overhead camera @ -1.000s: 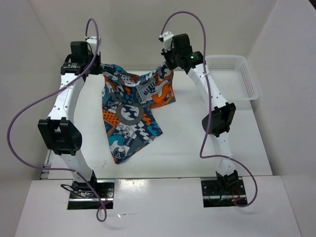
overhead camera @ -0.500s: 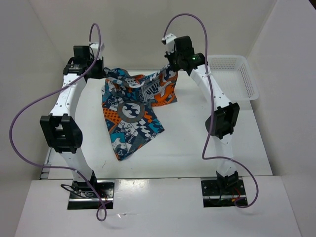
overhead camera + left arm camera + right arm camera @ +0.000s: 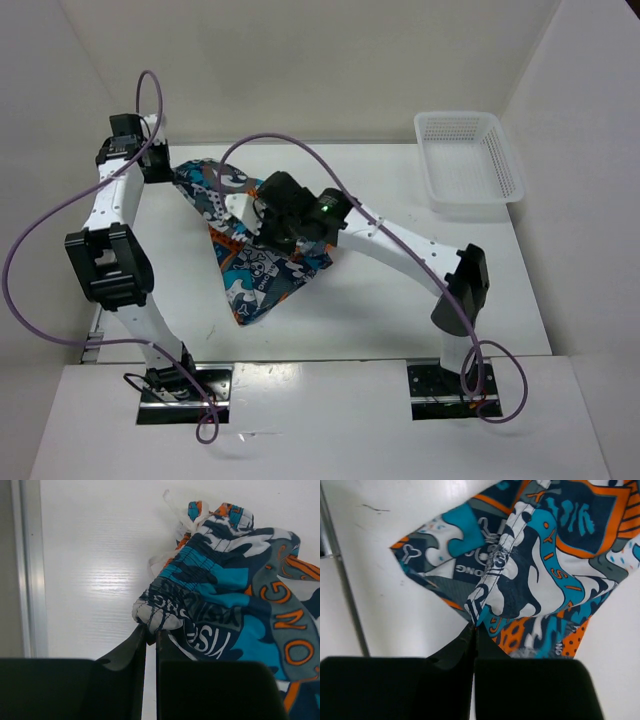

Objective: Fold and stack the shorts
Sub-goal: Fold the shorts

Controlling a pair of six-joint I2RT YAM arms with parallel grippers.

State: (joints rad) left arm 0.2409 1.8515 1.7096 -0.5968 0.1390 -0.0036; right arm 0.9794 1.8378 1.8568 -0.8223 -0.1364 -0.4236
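Note:
I will lower my left gripper toward the bare tabletop just below it and release the shorts' gathered waistband edge there, since the fingers hold it raised.
The patchwork shorts (image 3: 262, 280) lie on the white table left of centre, partly hidden under my right arm. My left gripper (image 3: 168, 170) is shut on the gathered waistband corner (image 3: 156, 614) at the shorts' far left end, low over the table. My right gripper (image 3: 268, 228) is shut on a seamed edge of the shorts (image 3: 481, 607) and holds it over the middle of the cloth. In the right wrist view the cloth (image 3: 545, 575) spreads out ahead of the jaws. The white drawstring (image 3: 175, 522) trails from the waistband.
A white mesh basket (image 3: 468, 163) stands at the table's far right corner. White walls close in the back and both sides. A metal rail (image 3: 29, 570) runs along the table's left edge. The right arm's elbow (image 3: 462, 290) reaches across the table's right half.
My right gripper has swung from the far middle down and left, carrying its edge over the shorts' centre. My left gripper has moved left and lower with the waistband corner. The cloth now lies lower.

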